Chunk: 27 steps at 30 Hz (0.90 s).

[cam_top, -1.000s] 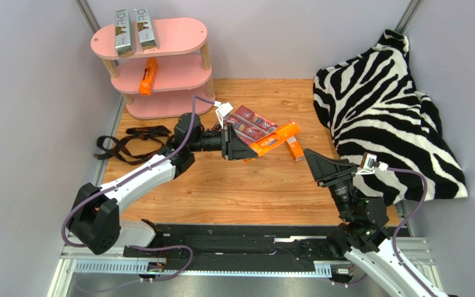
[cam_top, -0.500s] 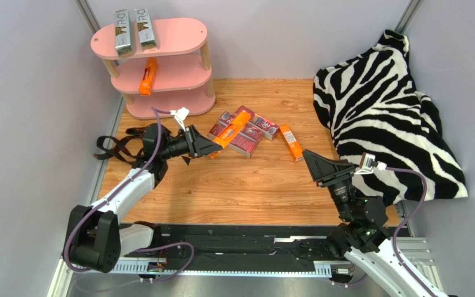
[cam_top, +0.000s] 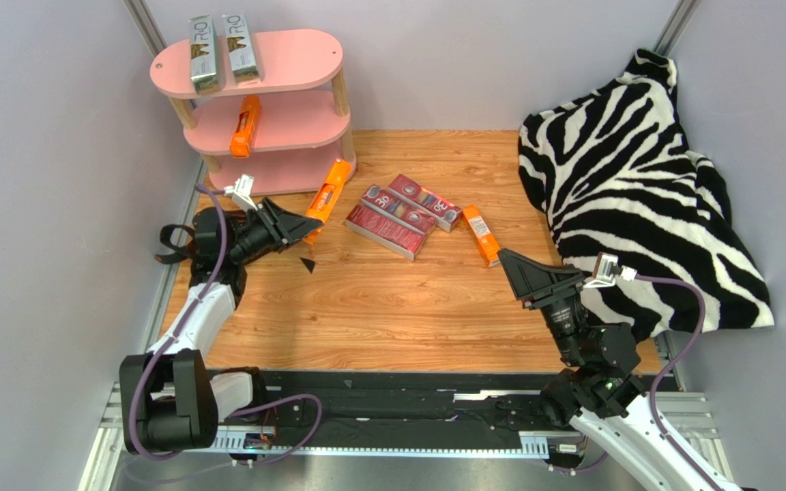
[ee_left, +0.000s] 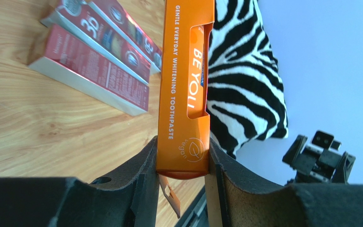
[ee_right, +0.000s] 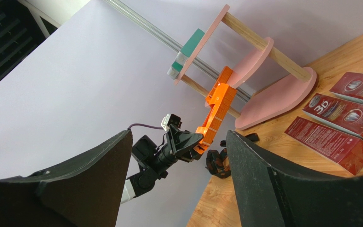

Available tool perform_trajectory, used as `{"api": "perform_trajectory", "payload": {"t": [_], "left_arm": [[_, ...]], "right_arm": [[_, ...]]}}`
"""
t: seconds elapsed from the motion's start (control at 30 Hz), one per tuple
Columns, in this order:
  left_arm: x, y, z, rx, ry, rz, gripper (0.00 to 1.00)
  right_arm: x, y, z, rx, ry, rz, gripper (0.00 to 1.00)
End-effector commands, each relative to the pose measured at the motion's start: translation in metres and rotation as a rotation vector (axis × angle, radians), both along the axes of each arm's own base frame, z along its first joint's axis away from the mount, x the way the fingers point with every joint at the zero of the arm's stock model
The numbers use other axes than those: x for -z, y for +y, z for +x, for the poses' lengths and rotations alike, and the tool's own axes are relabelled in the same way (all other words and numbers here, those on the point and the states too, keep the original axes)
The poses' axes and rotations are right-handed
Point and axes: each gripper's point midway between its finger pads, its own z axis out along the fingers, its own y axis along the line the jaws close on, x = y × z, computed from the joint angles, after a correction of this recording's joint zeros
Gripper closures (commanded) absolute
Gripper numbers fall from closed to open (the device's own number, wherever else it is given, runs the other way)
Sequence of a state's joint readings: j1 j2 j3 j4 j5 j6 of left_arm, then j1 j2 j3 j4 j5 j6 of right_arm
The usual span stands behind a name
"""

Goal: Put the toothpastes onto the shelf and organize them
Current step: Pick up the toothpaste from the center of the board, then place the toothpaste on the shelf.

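Observation:
Bare space is right beside the orange toothpaste, so my left gripper will move outward and to the left in the top view to let go of its toothpaste on the shelf's middle board [cam_top: 272,125].
The pink shelf [cam_top: 289,56] stands at the far left, with two silver-grey toothpastes [cam_top: 202,51] on its top board and one orange toothpaste [cam_top: 245,125] on the middle board. My left gripper [cam_top: 300,220] is shut on the end of another orange toothpaste [cam_top: 326,189], held above the table just in front of the shelf's right side; the left wrist view shows this carton [ee_left: 185,85] pinched between the fingers. Three dark red toothpastes [cam_top: 399,213] lie together mid-table, with a third orange one [cam_top: 481,235] to their right. My right gripper [cam_top: 515,271] is open and empty.
A black strap [cam_top: 177,246] lies on the table at the left, under the left arm. A zebra-print cloth [cam_top: 638,174] covers the right side. The right wrist view shows the shelf [ee_right: 275,94] and the held carton [ee_right: 214,113] from low down.
My left arm has swung left and back, carrying the orange toothpaste from beside the red cartons to the front of the shelf. The right arm has barely moved.

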<state>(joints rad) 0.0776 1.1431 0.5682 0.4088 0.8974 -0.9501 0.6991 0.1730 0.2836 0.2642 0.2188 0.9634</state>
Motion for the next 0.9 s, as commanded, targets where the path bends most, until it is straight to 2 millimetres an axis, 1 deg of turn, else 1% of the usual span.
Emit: {"api": "perform_trajectory", "payload": {"t": [0.0, 0.03, 0.13, 0.17, 0.2, 0.23, 0.27, 0.3, 0.33, 0.37, 0.4, 0.47, 0.5, 0.57, 0.6, 0.8, 0.87], "left_arm": [[-0.024, 0.022, 0.017, -0.088, -0.052, -0.033, 0.60], [-0.024, 0.029, 0.022, -0.113, -0.043, -0.037, 0.59], [-0.027, 0.039, 0.033, -0.160, -0.026, -0.063, 0.58], [-0.025, 0.040, 0.037, -0.165, -0.004, -0.082, 0.57], [-0.030, 0.042, 0.041, -0.171, -0.020, -0.092, 0.58], [-0.030, 0.044, 0.043, -0.178, -0.020, -0.100, 0.57], [-0.028, 0.045, 0.047, -0.175, 0.004, -0.123, 0.58], [-0.035, 0.046, 0.051, -0.172, -0.033, -0.130, 0.58], [-0.037, 0.047, 0.053, -0.167, -0.036, -0.140, 0.58], [-0.034, 0.049, 0.057, -0.163, -0.021, -0.154, 0.58], [-0.042, 0.050, 0.060, -0.164, -0.037, -0.177, 0.58], [-0.041, 0.056, 0.066, -0.180, -0.026, -0.202, 0.59], [-0.050, 0.057, 0.069, -0.181, -0.046, -0.209, 0.59], [-0.051, 0.060, 0.076, -0.190, -0.043, -0.211, 0.59], [-0.057, 0.062, 0.079, -0.193, -0.048, -0.209, 0.59], [-0.065, 0.075, 0.099, -0.239, -0.015, -0.218, 0.59], [-0.062, 0.080, 0.107, -0.269, 0.015, -0.222, 0.59]], "right_arm": [[-0.015, -0.008, -0.004, 0.024, -0.031, 0.006, 0.23], [-0.015, -0.008, -0.004, 0.026, -0.030, 0.003, 0.23], [-0.014, -0.008, -0.003, 0.030, -0.027, -0.004, 0.23], [-0.014, -0.008, -0.003, 0.032, -0.028, -0.004, 0.23], [-0.014, -0.008, -0.003, 0.034, -0.028, -0.008, 0.23], [-0.014, -0.008, -0.004, 0.033, -0.030, -0.008, 0.23], [-0.014, -0.008, -0.003, 0.035, -0.028, -0.011, 0.23], [-0.014, -0.009, -0.003, 0.037, -0.028, -0.014, 0.22], [-0.013, -0.008, -0.003, 0.037, -0.028, -0.017, 0.23], [-0.013, -0.008, -0.003, 0.036, -0.025, -0.021, 0.23], [-0.013, -0.008, -0.003, 0.037, -0.026, -0.026, 0.22], [-0.012, -0.008, -0.004, 0.036, -0.023, -0.029, 0.22], [-0.012, -0.009, -0.004, 0.037, -0.023, -0.028, 0.22], [-0.011, -0.009, -0.004, 0.041, -0.021, -0.034, 0.23], [-0.012, -0.010, -0.004, 0.043, -0.021, -0.034, 0.23], [-0.009, -0.009, -0.003, 0.040, -0.017, -0.029, 0.23], [-0.008, -0.008, -0.002, 0.038, -0.012, -0.031, 0.22]]}}
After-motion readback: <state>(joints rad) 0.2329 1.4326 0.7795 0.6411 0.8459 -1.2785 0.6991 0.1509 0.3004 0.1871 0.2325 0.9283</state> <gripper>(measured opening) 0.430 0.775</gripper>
